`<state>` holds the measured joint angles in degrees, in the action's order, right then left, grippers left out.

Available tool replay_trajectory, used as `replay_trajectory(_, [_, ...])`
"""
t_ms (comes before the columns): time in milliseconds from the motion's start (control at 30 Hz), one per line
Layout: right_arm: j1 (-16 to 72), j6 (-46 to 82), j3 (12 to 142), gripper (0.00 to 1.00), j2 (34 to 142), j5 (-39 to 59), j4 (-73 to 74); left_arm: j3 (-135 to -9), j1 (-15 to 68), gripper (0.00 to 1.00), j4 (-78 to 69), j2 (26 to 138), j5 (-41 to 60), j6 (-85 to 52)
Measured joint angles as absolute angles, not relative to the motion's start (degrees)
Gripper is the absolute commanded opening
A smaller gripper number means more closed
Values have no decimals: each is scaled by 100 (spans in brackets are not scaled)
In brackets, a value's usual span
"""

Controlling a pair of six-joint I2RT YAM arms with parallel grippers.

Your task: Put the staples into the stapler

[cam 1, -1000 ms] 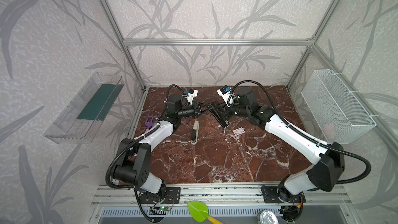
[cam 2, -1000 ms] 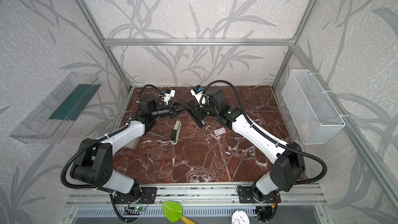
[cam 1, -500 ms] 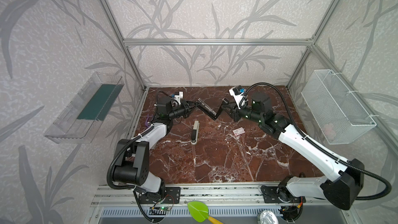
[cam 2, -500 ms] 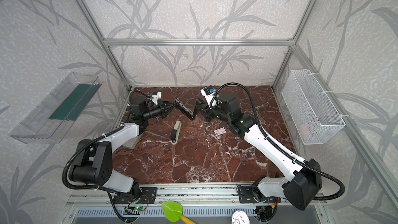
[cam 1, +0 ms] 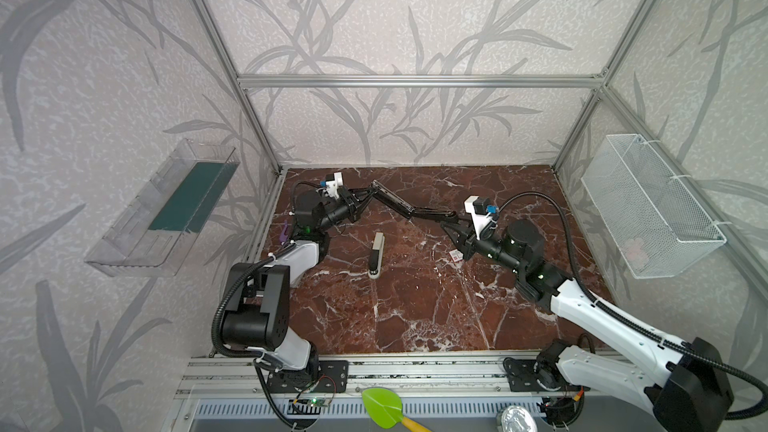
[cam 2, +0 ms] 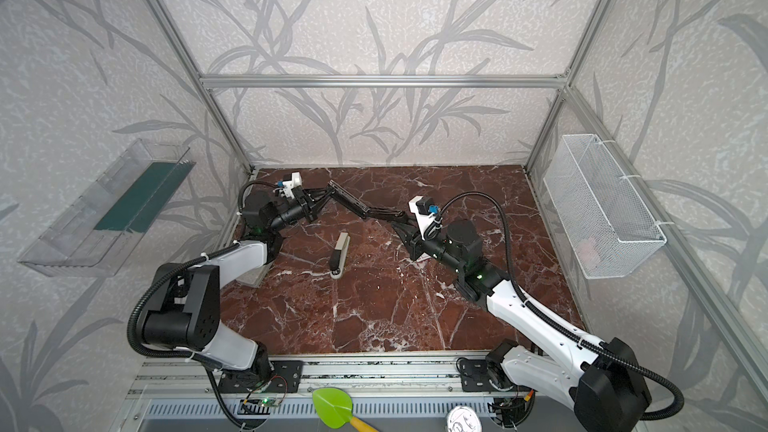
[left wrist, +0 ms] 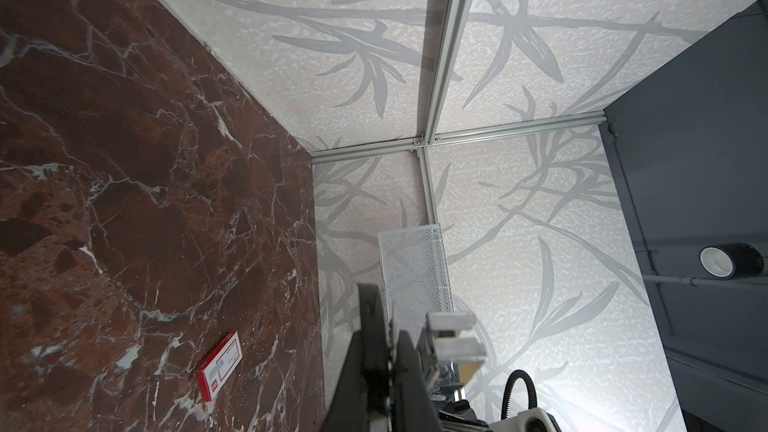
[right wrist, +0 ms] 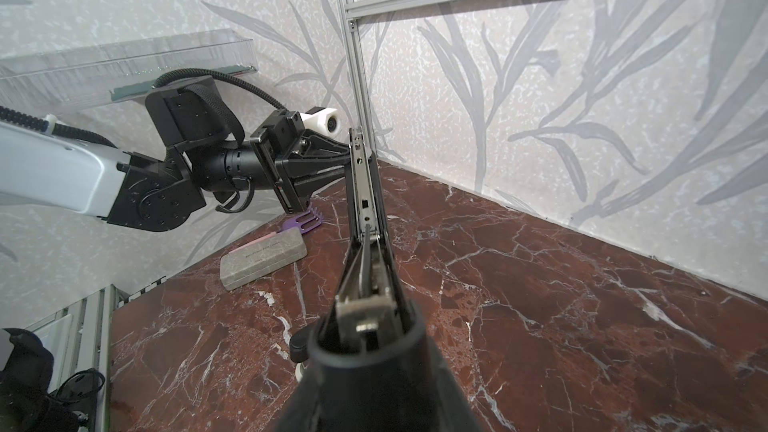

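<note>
I need to move my right gripper gently down a little next and let go of the stapler's black half (cam 1: 433, 213) (right wrist: 368, 376). It is between that gripper's fingers while my left gripper holds the stapler's far end.
A black stapler (cam 1: 395, 203) hangs above the marble table, swung wide open at its hinge, and shows in both top views. My left gripper (cam 1: 360, 198) is shut on its far-left end. One finger (left wrist: 409, 371) presses the thin black part. My right gripper (cam 1: 451, 223) is shut on the other half, whose black body rises from the bottom centre of the right wrist view and hides the jaws. The open metal rail (right wrist: 361, 184) runs from that half to the left gripper. The staples (left wrist: 219, 365), a small white and red box, lie flat on the table beside the right wrist (cam 1: 456, 255).
A second stapler (cam 1: 376, 257), white and black, lies mid-table. A grey case (right wrist: 264, 261) and a purple fork-like piece (right wrist: 305, 224) sit by the left wall. A wire basket (cam 1: 648, 205) hangs on the right wall. A clear shelf (cam 1: 166, 209) hangs on the left wall.
The two grippers have drawn apart, left toward the back left and right toward the right. The stapler between them has swung from folded to spread wide.
</note>
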<state>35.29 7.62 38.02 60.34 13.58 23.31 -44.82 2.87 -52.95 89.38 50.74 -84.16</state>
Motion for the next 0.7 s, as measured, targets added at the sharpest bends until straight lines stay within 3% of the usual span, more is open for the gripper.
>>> replay_trajectory(133, [3524, 869, 3404, 9, 5968, 1356, 2790, -4460, 259, 0, -5631, 8960, 5061, -8632])
replay_trajectory(367, [3439, 919, 2971, 50, 5690, 913, 3170, -4473, -49, 0, -5743, 9091, 4550, -8770])
replay_trajectory(567, [3420, 823, 2930, 56, 5527, 554, 3081, -4473, -134, 0, -5736, 9174, 4320, -8764])
replay_trajectory(700, [3413, 746, 3404, 59, 5509, 517, 2239, -4473, -89, 0, -5756, 9227, 4344, -8807])
